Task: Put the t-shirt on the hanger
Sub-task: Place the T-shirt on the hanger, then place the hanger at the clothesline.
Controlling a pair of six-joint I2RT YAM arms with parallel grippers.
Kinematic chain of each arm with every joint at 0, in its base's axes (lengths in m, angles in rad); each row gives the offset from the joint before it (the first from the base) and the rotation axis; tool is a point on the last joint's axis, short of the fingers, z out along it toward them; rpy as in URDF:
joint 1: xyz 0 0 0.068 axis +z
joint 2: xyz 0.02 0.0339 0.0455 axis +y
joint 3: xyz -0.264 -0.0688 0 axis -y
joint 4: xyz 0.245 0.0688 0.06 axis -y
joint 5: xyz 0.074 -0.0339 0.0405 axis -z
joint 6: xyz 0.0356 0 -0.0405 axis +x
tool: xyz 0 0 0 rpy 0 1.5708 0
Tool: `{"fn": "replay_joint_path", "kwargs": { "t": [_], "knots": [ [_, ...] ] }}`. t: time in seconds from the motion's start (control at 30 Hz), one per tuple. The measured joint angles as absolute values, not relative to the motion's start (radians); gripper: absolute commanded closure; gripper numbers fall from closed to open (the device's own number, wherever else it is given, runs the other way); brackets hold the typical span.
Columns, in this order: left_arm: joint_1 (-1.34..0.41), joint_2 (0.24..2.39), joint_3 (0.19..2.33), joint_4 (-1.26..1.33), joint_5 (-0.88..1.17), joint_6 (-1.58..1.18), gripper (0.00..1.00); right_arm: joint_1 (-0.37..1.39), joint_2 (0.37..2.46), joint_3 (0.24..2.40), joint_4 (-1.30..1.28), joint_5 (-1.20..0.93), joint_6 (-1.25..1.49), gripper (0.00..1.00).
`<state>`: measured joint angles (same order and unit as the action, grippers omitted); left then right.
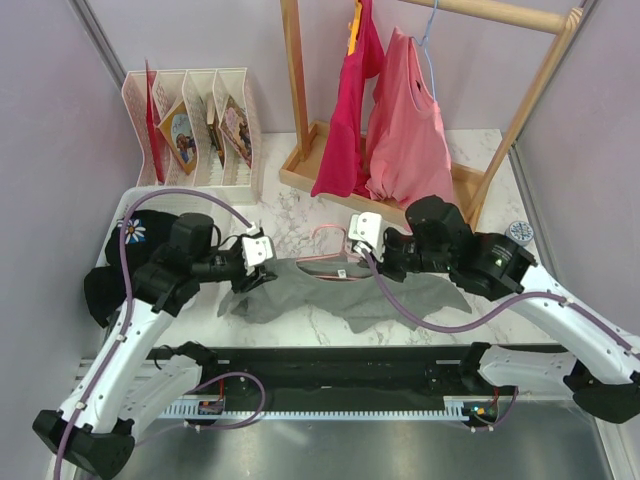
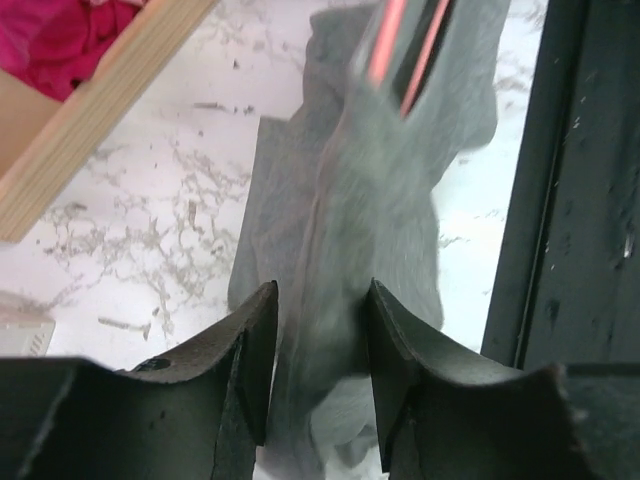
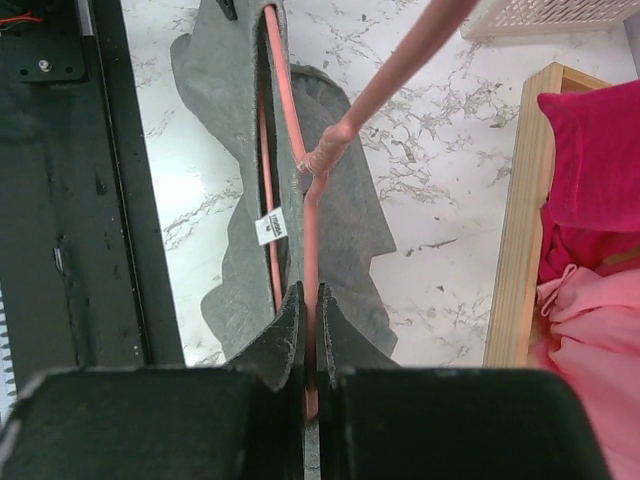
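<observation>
The hanger should next be carried up and outward by the right gripper to the rack's bare rod (image 1: 497, 15) beside the blue hanger, to be released where its hook has room.
The grey t-shirt (image 1: 345, 292) hangs above the marble table between the two grippers. Its top edge is stretched between them. The salmon-pink hanger (image 1: 322, 243) sits at the neck, with one arm inside the shirt and the hook pointing away. My right gripper (image 1: 362, 248) is shut on the hanger's thin bar (image 3: 311, 215), beside the white neck label (image 3: 271, 226) and the grey fabric (image 3: 350, 200). My left gripper (image 1: 260, 264) is at the shirt's left end. Grey fabric (image 2: 380, 180) fills the gap between its fingers (image 2: 320, 310). The hanger (image 2: 385, 45) shows blurred beyond.
A wooden rack (image 1: 298, 100) stands at the back with a magenta garment (image 1: 345, 110) and a light pink shirt (image 1: 405, 135) on a blue hanger (image 1: 430, 55). A white file holder (image 1: 200, 120) stands back left. A black daisy garment (image 1: 135, 240) lies at the left. A black strip (image 1: 330, 365) lines the near edge.
</observation>
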<state>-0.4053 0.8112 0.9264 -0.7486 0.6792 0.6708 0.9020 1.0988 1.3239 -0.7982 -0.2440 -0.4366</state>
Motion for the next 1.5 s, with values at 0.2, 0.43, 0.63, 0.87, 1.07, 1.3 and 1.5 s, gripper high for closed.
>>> {"fn": "replay_joint_path", "kwargs": {
  "t": [0.2, 0.43, 0.63, 0.87, 1.07, 1.3, 1.5],
  "knots": [
    [-0.342, 0.809, 0.895, -0.808, 0.680, 0.770, 0.45, 0.893, 1.000, 1.267, -0.849, -0.228, -0.407, 1.00],
    [-0.342, 0.802, 0.912, -0.834, 0.691, 0.799, 0.14, 0.872, 0.826, 1.242, -0.995, -0.172, -0.378, 1.00],
    [-0.342, 0.843, 0.955, -0.836, 0.710, 0.799, 0.07, 0.809, 0.709, 1.222, -1.147, -0.001, -0.374, 1.00],
    [-0.342, 0.911, 1.000, -0.827, 0.736, 0.797, 0.07, 0.697, 0.656, 1.073, -1.227, 0.318, -0.319, 1.00],
    [-0.343, 0.939, 1.008, -0.805, 0.748, 0.797, 0.07, 0.542, 0.657, 0.994, -1.248, 0.523, -0.218, 1.00],
    [-0.345, 0.944, 1.008, -0.791, 0.772, 0.797, 0.07, 0.403, 0.800, 1.188, -1.229, 0.593, -0.114, 1.00],
    [-0.345, 0.936, 1.007, -0.777, 0.795, 0.796, 0.07, 0.401, 1.035, 1.531, -1.149, 0.594, -0.100, 1.00]
  ]
}}
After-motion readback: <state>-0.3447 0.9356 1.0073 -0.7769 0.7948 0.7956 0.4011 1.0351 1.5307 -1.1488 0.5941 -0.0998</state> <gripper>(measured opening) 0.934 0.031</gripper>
